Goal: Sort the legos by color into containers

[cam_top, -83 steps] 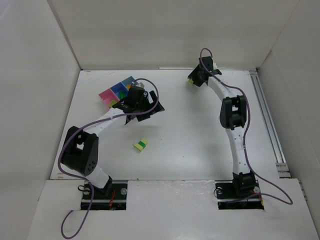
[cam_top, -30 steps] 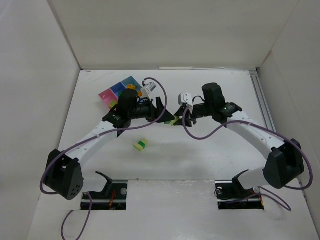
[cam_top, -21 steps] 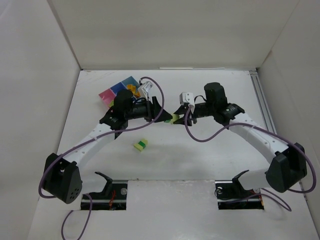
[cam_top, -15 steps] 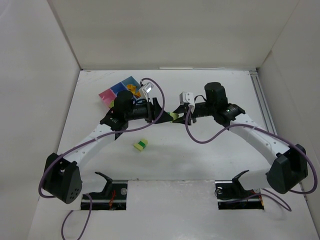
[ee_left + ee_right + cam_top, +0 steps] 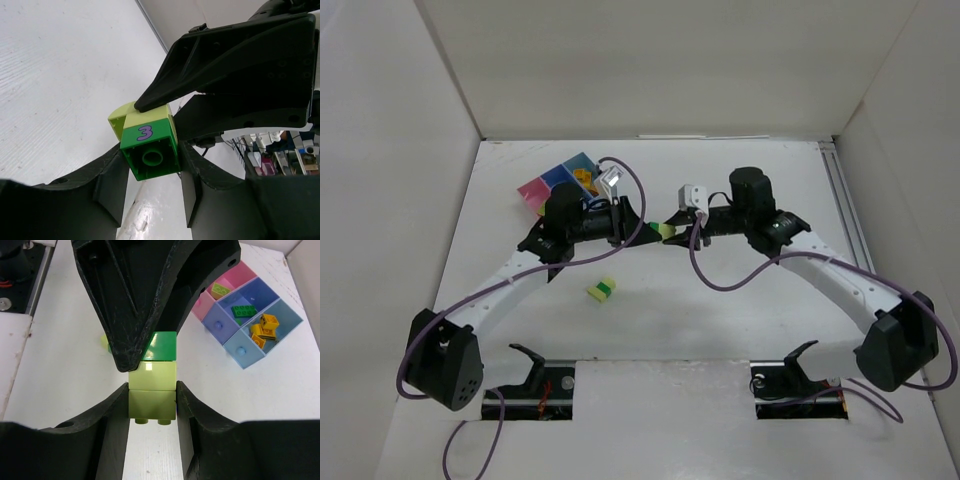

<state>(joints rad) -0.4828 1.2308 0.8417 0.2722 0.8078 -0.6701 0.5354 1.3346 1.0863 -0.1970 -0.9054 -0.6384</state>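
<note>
The dark green brick swings over the blue bin [image 5: 558, 177] next and my left gripper releases it, since that bin holds green and lies left in the top view.
A short stack of legos hangs above the mid-table: a dark green brick [image 5: 149, 150] printed with a 3, a pale yellow brick [image 5: 152, 373] and a lime brick [image 5: 152, 405]. My right gripper [image 5: 152, 396] is shut on the lime end. My left gripper [image 5: 152, 161] faces it, its fingers pressed on both sides of the green end. In the top view the two grippers meet at the stack [image 5: 663, 231]. The containers [image 5: 558, 184], pink and blue, stand at the back left. A pale yellow-and-green lego [image 5: 601, 290] lies loose on the table.
In the right wrist view a pink bin [image 5: 235, 276] holds a lime brick. A blue bin [image 5: 260, 294] holds a dark green one, and a light blue bin [image 5: 240, 351] holds several orange-yellow bricks. White walls enclose the table; a rail [image 5: 860, 250] runs along the right edge.
The left gripper has slid onto the green end of the stack and its jaws have closed against it. The right gripper has kept its grip and moved far up and across.
</note>
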